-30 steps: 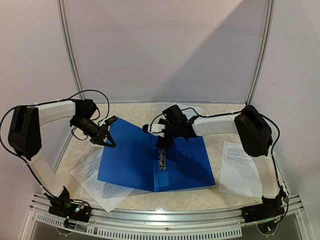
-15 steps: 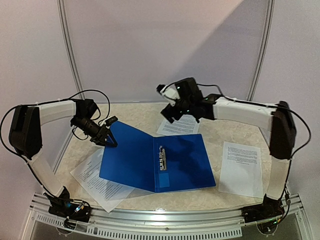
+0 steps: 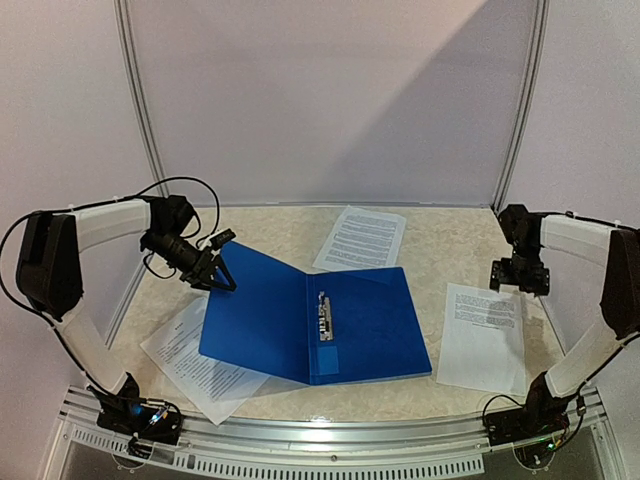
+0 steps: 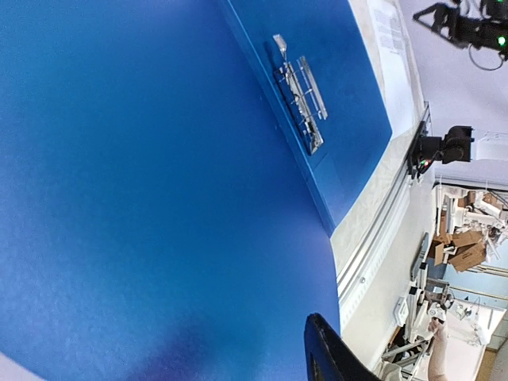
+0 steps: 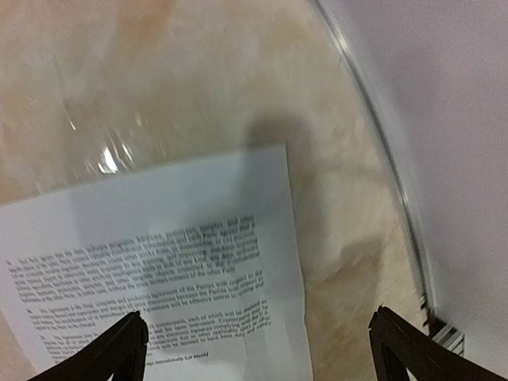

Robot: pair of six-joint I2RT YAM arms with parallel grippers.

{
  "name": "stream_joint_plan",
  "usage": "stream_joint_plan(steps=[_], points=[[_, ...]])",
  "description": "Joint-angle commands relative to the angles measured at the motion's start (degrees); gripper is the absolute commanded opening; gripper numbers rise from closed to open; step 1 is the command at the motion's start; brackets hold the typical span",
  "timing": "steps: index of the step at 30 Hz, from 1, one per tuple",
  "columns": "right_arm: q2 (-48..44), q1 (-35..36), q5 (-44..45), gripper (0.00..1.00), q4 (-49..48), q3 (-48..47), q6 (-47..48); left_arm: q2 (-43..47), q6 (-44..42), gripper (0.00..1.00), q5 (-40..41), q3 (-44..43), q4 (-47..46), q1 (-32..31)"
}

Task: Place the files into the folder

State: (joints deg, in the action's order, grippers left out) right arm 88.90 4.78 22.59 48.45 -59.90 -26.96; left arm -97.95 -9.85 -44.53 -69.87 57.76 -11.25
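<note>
The right gripper moves down and back onto the file's wall-side edge near its far corner (image 3: 521,312) (image 5: 298,266) next, as it lies flat, uncovered below the open fingers.
The dark-blue folder (image 3: 365,330) lies open mid-table, its metal clip (image 3: 323,318) along the spine. My left gripper (image 3: 217,279) is opening at the far left edge of the folder's left cover (image 4: 143,175), which is tilted up; one finger (image 4: 327,353) shows in front of the cover, and the clip (image 4: 300,91) is in my left wrist view too. One file (image 3: 362,238) lies behind the folder, one (image 3: 483,335) to its right, one (image 3: 190,358) partly under its left cover. My right gripper (image 3: 519,276) is open and empty above the far edge of the right file (image 5: 151,262).
Metal rails (image 3: 513,110) and white walls close in the table at the back and sides. A metal rail (image 3: 330,435) runs along the near edge. The right file's far corner lies close to the right wall (image 5: 444,119).
My right arm has swung from over the folder's spine, up and away to the right, and now hangs over the right file. The rear file has come into view. The left gripper has stayed in place but begun to open.
</note>
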Motion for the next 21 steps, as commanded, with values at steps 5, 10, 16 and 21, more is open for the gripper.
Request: stream_joint_plan(steps=[5, 10, 16, 21], points=[[-0.6, -9.3, -13.9, 0.99, -0.8, 8.5, -6.3, 4.1, -0.6, 0.48, -0.1, -0.5, -0.4, -0.6], [5.6, -10.6, -16.8, 0.99, -4.7, 9.9, -5.6, 4.7, -0.9, 0.49, -0.6, -0.5, -0.2, -0.6], [12.4, -10.9, -31.0, 0.81, -9.9, 10.3, -5.0, 5.9, -0.9, 0.49, -0.4, -0.8, -0.3, -0.6], [13.8, -10.8, -32.3, 0.38, -11.0, 10.4, -4.2, 6.5, -1.0, 0.49, -0.2, -0.9, -0.4, -0.6]])
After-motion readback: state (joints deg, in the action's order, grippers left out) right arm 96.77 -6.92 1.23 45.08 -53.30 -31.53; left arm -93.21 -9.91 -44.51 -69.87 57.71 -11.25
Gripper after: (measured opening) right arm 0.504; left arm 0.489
